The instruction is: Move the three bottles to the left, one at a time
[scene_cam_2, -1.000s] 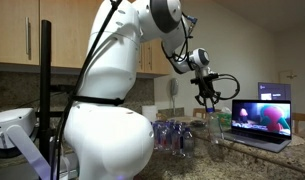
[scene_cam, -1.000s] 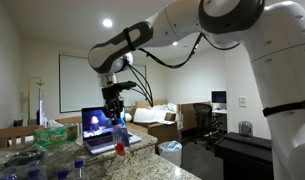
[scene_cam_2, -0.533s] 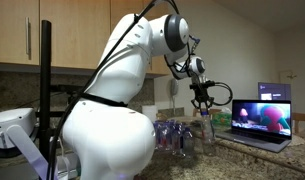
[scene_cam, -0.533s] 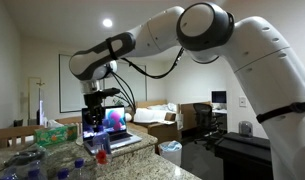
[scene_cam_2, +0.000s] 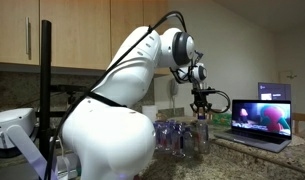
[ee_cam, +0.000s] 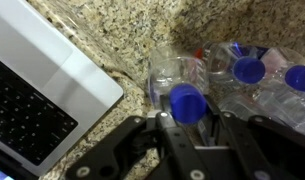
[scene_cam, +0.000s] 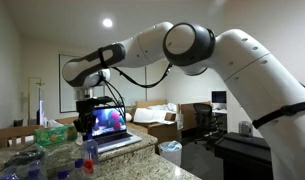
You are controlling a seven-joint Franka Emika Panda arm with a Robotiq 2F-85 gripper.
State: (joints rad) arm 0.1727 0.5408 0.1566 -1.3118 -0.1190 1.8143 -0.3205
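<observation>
My gripper lowers the bottle down and releases next, since the granite counter beside the clustered bottles lies below and the upright bottle hangs just above it.
My gripper [ee_cam: 187, 118] is shut on a clear plastic bottle with a blue cap [ee_cam: 185, 101], holding it by the neck, upright, just over the granite counter. In both exterior views the gripper [scene_cam: 89, 136] [scene_cam_2: 200, 112] hangs straight down with the bottle [scene_cam: 90, 155] [scene_cam_2: 200, 136] under it. The held bottle is right next to a cluster of other clear blue-capped bottles [ee_cam: 254, 72] [scene_cam_2: 172, 136]; whether it touches them I cannot tell. The other bottles stand upright on the counter [scene_cam: 27, 165].
An open laptop [scene_cam: 110, 126] [scene_cam_2: 260, 118] [ee_cam: 37, 90] with a lit screen stands on the speckled granite counter [ee_cam: 112, 35] beside the held bottle. A tissue box [scene_cam: 54, 133] sits behind the bottles. Wall cabinets [scene_cam_2: 82, 35] hang above the counter.
The arm has carried the bottle sideways, away from in front of the laptop and up to the cluster of bottles. The gripper stays shut on it.
</observation>
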